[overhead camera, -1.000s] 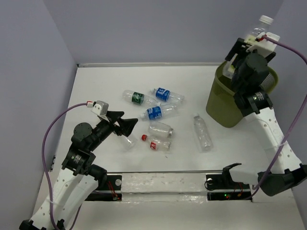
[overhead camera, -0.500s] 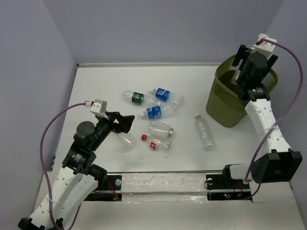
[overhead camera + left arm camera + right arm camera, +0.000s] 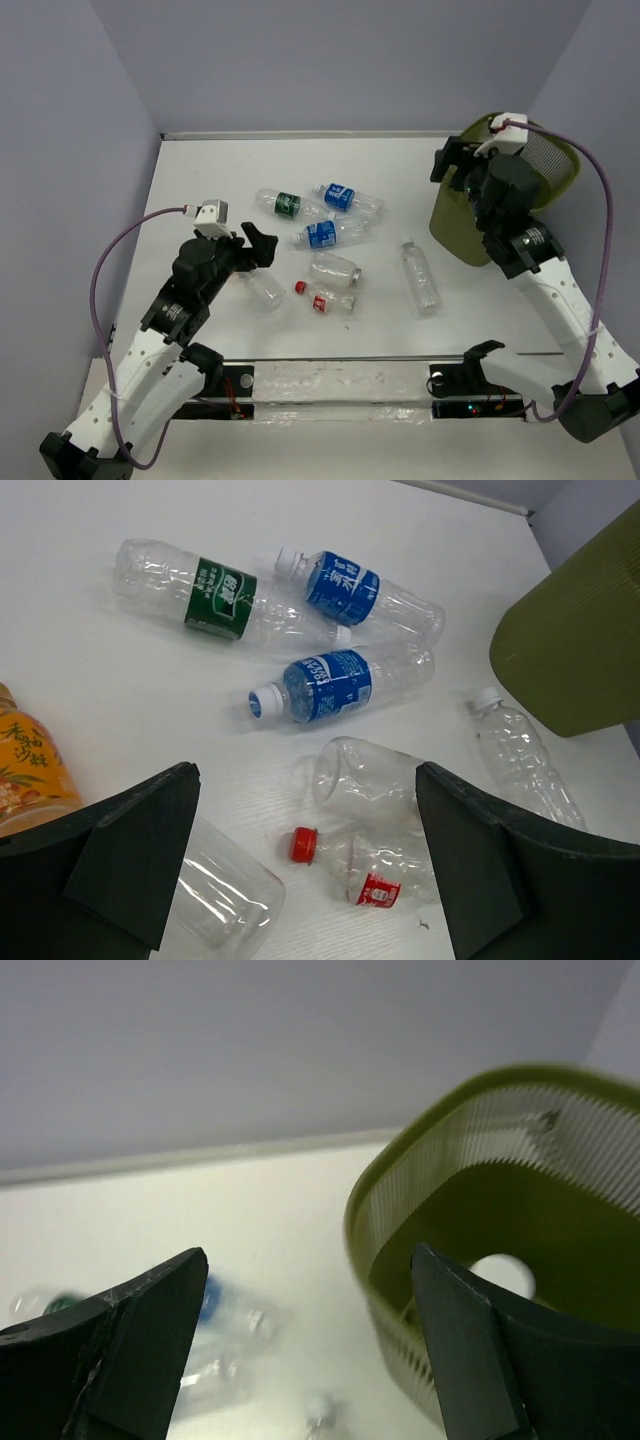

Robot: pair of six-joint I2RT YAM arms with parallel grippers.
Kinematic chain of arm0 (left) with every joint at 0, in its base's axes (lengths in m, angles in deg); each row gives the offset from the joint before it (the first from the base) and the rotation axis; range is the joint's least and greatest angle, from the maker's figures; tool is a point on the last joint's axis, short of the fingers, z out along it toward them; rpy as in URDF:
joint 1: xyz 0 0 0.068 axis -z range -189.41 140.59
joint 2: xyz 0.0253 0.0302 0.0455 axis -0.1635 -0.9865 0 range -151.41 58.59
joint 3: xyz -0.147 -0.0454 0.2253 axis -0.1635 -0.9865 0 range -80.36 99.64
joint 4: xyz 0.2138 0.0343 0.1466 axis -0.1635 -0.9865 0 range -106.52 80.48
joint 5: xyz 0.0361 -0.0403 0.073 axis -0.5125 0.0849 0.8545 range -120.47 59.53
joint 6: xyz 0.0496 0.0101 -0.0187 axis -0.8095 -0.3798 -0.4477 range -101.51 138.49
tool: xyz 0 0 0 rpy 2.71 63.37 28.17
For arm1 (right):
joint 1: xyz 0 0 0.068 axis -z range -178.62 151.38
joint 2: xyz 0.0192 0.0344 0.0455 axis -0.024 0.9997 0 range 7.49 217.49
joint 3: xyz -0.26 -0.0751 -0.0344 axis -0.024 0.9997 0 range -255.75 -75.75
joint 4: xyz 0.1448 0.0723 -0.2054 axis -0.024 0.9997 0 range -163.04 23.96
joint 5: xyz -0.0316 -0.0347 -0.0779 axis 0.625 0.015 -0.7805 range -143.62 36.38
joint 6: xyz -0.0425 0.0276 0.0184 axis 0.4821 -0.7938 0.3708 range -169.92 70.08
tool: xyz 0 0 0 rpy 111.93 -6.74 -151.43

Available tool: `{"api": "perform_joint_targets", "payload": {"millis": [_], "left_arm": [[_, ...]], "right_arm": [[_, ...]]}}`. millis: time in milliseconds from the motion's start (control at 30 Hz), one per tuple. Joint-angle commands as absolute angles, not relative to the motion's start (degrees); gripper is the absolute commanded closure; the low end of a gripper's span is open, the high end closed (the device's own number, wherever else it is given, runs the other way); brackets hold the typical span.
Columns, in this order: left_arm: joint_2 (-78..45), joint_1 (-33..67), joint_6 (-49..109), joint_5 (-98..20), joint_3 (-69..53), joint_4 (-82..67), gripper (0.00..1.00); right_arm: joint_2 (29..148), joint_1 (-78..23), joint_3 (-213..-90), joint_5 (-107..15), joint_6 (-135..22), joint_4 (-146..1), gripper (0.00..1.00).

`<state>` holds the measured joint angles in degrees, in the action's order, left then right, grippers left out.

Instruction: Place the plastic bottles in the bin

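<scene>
The bottle lies apart from the others, so I should tilt my right gripper downward and move it down and back from the bin's rim onto the plain white-capped bottle's middle (image 3: 420, 277).
Several plastic bottles lie mid-table: a green-labelled one (image 3: 285, 204), two blue-labelled ones (image 3: 345, 197) (image 3: 325, 235), a capless clear one (image 3: 370, 780), a red-capped one (image 3: 365, 865) and a plain white-capped one (image 3: 422, 275). My left gripper (image 3: 258, 248) is open and empty, low over the table. The red-capped bottle and another clear bottle (image 3: 215, 895) lie just ahead between its fingers. An orange-labelled bottle (image 3: 25, 770) lies at its left. The olive-green bin (image 3: 500, 215) stands at the right. My right gripper (image 3: 450, 170) hangs open and empty by the bin's left rim (image 3: 400, 1210).
Purple walls close the table at the back and on both sides. A black and clear rail (image 3: 350, 380) runs along the near edge between the arm bases. A pale round shape (image 3: 500, 1275) shows inside the bin.
The right gripper held a white-capped bottle above the bin; it has let go and swung left, off the rim. The left gripper has moved forward and lower towards the bottles.
</scene>
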<state>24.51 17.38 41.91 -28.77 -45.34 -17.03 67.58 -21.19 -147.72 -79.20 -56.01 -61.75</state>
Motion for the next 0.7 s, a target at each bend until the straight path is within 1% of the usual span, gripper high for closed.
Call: {"api": "perform_joint_targets", "payload": {"millis": [0,167,300,367,433,533,667], "left_arm": [[22.91,17.13,44.4,-24.33,-42.57,-18.3,0.01],[20.02,17.14,49.68,-21.07,-41.87,-24.28,0.01],[16.41,17.22,54.08,-18.08,-40.29,-30.26,0.01],[14.21,17.14,54.96,-18.42,-39.58,-32.11,0.01],[12.72,17.22,55.05,-20.09,-39.84,-31.42,0.01],[12.01,17.22,54.79,-23.78,-40.46,-28.95,0.01],[12.97,17.22,55.93,-23.27,-41.77,-28.24,0.01]], "right_arm": [[64.71,-24.55,-142.04,-62.89,-64.23,-50.2,0.14],[63.13,-26.49,-134.74,-58.47,-66.87,-36.86,0.13],[61.37,-26.49,-124.57,-60.64,-71.27,-35.33,0.11],[62.24,-26.49,-122.69,-64.16,-75.39,-35.95,0.08],[64.43,-26.49,-121.9,-64.52,-75.76,-38.91,0.07],[69.7,-26.49,-121.9,-69.51,-77.43,-40.07,0.02],[78.12,-26.49,-121.9,-72.33,-78.83,-41.39,0.02]]}}
